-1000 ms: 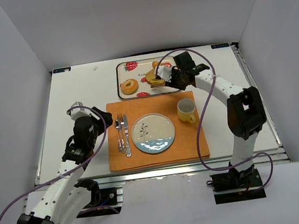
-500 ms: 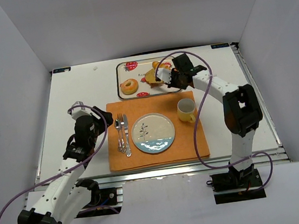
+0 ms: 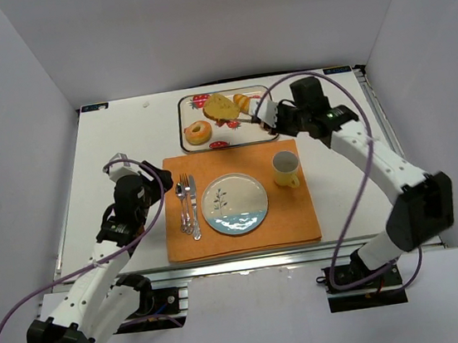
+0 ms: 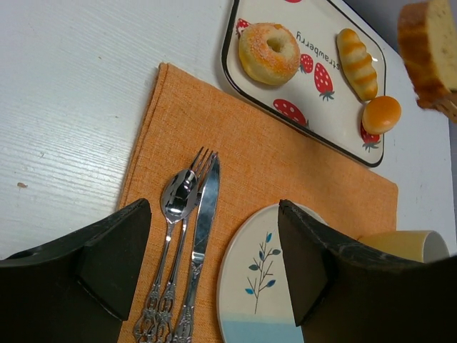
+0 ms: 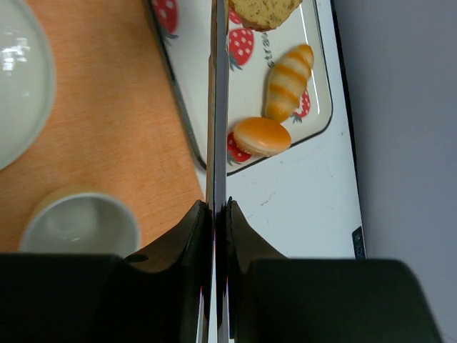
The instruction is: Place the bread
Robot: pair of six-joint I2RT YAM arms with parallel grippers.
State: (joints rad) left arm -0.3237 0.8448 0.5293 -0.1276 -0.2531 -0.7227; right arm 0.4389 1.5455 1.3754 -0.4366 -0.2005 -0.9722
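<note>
The bread (image 3: 219, 106) in the tongs in my right gripper should next go back and down over the empty plate (image 3: 234, 204). Then I should loosen the squeezed tongs to release the bread.
A slice of bread (image 3: 219, 106) hangs above the strawberry-print tray (image 3: 184, 114) on the end of a thin metal utensil (image 3: 249, 114). My right gripper (image 3: 270, 114) is shut on that utensil, right of the tray. In the right wrist view the utensil (image 5: 220, 107) runs edge-on from the gripper (image 5: 220, 207) up to the bread (image 5: 260, 11). The bread also shows in the left wrist view (image 4: 428, 43). My left gripper (image 3: 151, 181) is open and empty, left of the orange placemat (image 3: 293, 214); its jaws (image 4: 213, 236) frame the cutlery and the plate.
A donut (image 3: 197, 132), a striped roll (image 3: 243, 101) and a small round bun (image 4: 380, 114) lie on the tray. On the placemat are a white and blue plate (image 3: 234, 205), a yellow cup (image 3: 285, 167) and a spoon, fork and knife (image 3: 187, 206).
My right arm has swung out to the right and lifted the utensil. The bread has come up off the tray's middle and now hangs higher, toward its far side. The left arm barely moved.
</note>
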